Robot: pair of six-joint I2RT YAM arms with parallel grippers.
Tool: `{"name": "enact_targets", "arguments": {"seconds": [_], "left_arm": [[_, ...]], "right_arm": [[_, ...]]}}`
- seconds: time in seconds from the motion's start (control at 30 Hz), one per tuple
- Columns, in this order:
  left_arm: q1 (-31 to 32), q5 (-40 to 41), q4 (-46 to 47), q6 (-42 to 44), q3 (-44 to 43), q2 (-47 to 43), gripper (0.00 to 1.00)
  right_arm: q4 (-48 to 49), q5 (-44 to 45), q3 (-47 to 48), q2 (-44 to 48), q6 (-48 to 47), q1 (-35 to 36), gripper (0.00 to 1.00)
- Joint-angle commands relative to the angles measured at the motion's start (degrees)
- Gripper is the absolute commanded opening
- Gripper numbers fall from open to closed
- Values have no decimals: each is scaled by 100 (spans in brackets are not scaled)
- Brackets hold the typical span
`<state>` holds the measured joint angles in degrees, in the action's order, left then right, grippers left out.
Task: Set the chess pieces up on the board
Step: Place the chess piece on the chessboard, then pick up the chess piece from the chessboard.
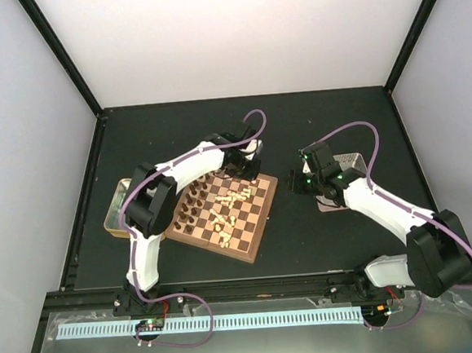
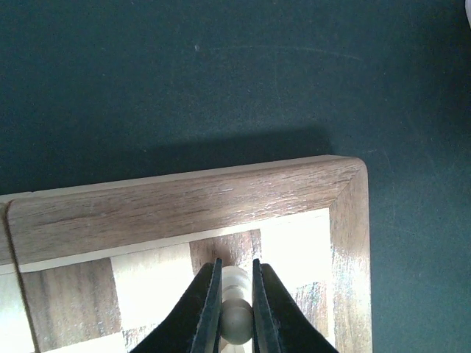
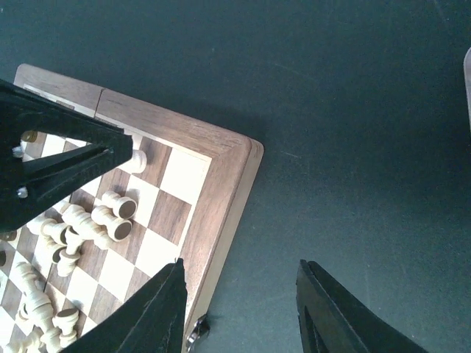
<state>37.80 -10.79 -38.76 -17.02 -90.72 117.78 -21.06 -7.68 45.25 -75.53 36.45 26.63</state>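
Note:
I will next move my right gripper to the left in the top view and down to close around the toppled cream piece, because its base sticks clear of the heap of pieces.
The board lies on the dark table with several cream chess pieces tumbled over its middle. My left gripper is at the board's far corner, shut on one upright cream chess piece. The piece is pinched between the black fingers at the dark square next to the corner square, inside the brown rim. My right gripper hangs open and empty over bare table just off the board's right edge. In the right wrist view, fallen cream pieces lie on the checks and the left gripper shows at the left.
Dark brown chessmen stand in rows along the board's left side. A gold tin tray sits left of the board. A pinkish-grey tray lies under the right arm. Black frame rails border the table.

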Motion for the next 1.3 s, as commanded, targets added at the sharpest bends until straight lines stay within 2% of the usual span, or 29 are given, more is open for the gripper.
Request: {"name": "enact_targets", "arguments": {"seconds": [0.0, 0.1, 0.37, 0.47, 0.7, 0.83, 1.07, 1.27], "left_arm": [[-88, -335, -500, 67, -418, 253, 5], [-118, -439, -570, 43, -490, 339, 8], [-190, -565, -660, 16, -630, 379, 26], [-194, -659, -615, 1, -620, 246, 34], [-218, -683, -359, -160, -342, -400, 45], [-232, -399, -125, -355, 240, -1250, 46], [-238, 284, 359, -722, 2181, -3570, 50], [-248, 984, 631, -973, 3429, -5495, 56]], "right_arm": [[-244, 220, 126, 275, -128, 0, 42], [-329, 264, 185, 386, -146, 0, 42], [-469, 264, 326, 440, -221, 0, 42], [-465, 166, 327, 391, -241, 0, 43], [-421, -28, 295, 307, -397, 28, 43], [-374, -97, 287, 180, -509, 168, 44], [-280, -54, 360, -30, -620, 516, 43], [-188, 89, 670, -336, -663, 901, 41]]}}
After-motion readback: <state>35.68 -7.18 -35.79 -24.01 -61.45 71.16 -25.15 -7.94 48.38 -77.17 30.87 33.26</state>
